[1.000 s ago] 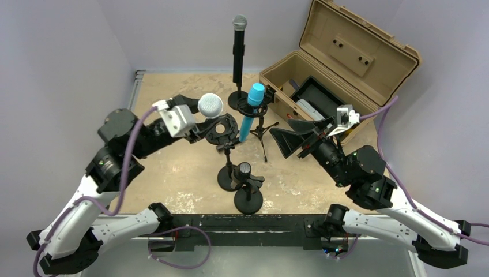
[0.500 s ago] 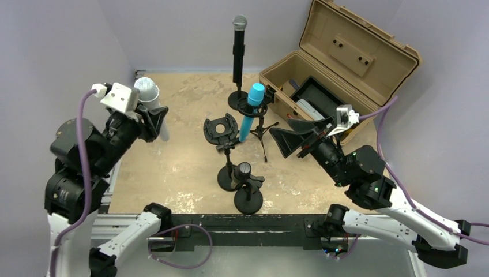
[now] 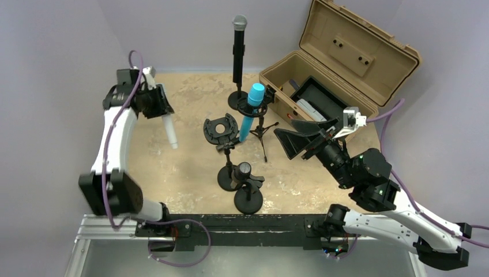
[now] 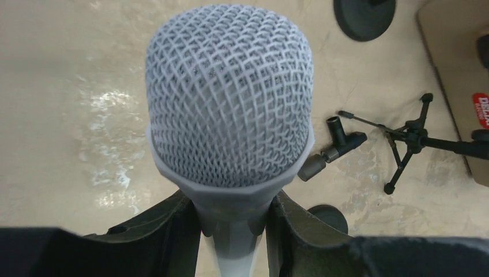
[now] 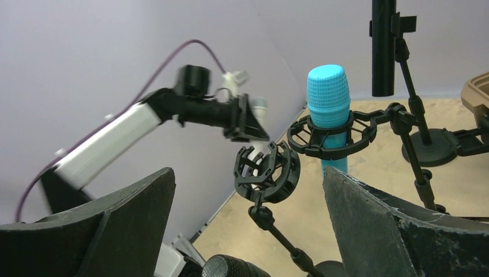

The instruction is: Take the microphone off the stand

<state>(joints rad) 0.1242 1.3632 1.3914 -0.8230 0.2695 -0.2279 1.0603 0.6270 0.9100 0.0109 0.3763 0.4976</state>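
Observation:
The grey-white microphone [image 3: 169, 130] should be released on the clear tabletop, so my left gripper needs to move down and to its right in the top view, where the tabletop is clear.
My left gripper [image 3: 154, 104] is shut on a grey-white microphone [image 3: 169, 130] and holds it out over the table's left side, handle hanging down. In the left wrist view its mesh head [image 4: 229, 92] fills the frame, with the neck clamped between the black fingers [image 4: 173, 231]. The black shock-mount stand [image 3: 221, 130] it sat in stands bare at the table's middle and also shows in the right wrist view [image 5: 266, 172]. My right gripper [image 3: 304, 137] is open and empty, right of the stands, pointing at them.
A blue microphone [image 3: 251, 109] sits in a tripod shock mount. A tall black microphone [image 3: 238, 49] stands on a round base at the back. A small black microphone [image 3: 244, 171] sits on a low stand at the front. An open tan case [image 3: 340, 63] stands back right.
My left arm has lowered the grey microphone, swung it left and back, and turned it so the handle hangs down. The right arm barely moved.

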